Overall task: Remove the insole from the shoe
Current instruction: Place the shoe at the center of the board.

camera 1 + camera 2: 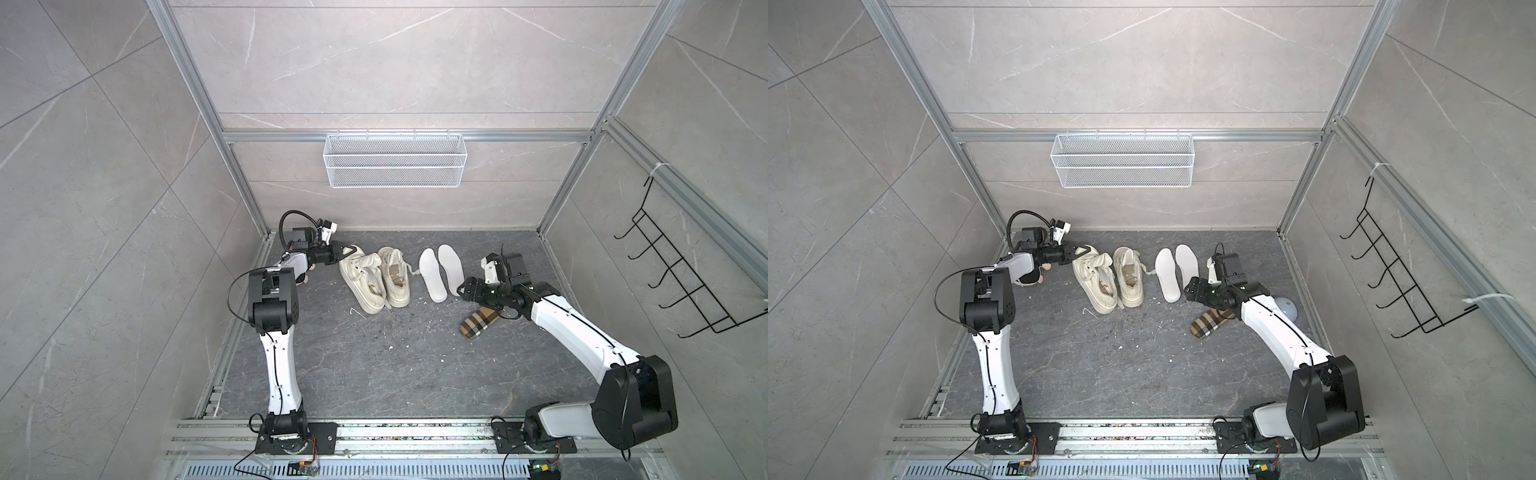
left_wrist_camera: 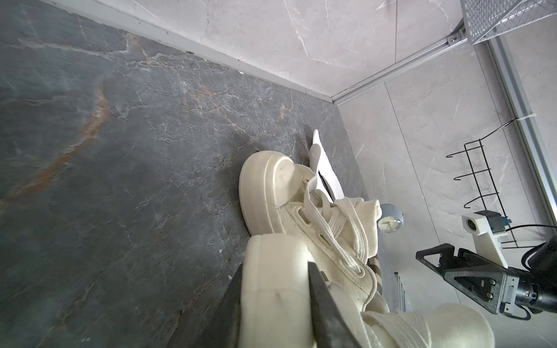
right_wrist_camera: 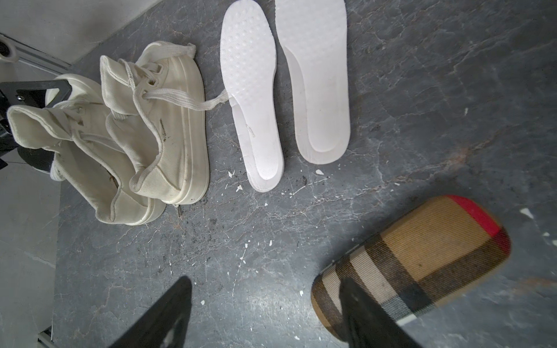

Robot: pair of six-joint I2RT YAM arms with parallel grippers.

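My left gripper should next swing the toe of the held shoe toward the other shoe and down onto the floor beside it, then let go, because both insoles are already outside the shoes.
Two cream low-top shoes stand side by side in both top views, the left shoe (image 1: 360, 284) and the right shoe (image 1: 395, 276). My left gripper (image 1: 348, 252) is shut on the left shoe's thick rubber toe edge (image 2: 272, 301), one finger on each side. Two white insoles (image 1: 432, 274) (image 1: 452, 264) lie flat on the floor to the right of the shoes, outside them (image 3: 253, 99) (image 3: 316, 81). My right gripper (image 3: 265, 283) hovers open near the insoles' heel ends with only bare floor between its fingers. No insole sits inside either shoe.
A plaid glasses case (image 1: 478, 326) lies on the floor just under my right gripper. A small round clock (image 1: 1287, 309) stands near the right wall. A white wire basket (image 1: 395, 160) hangs on the back wall and a black hook rack (image 1: 685, 274) on the right wall.
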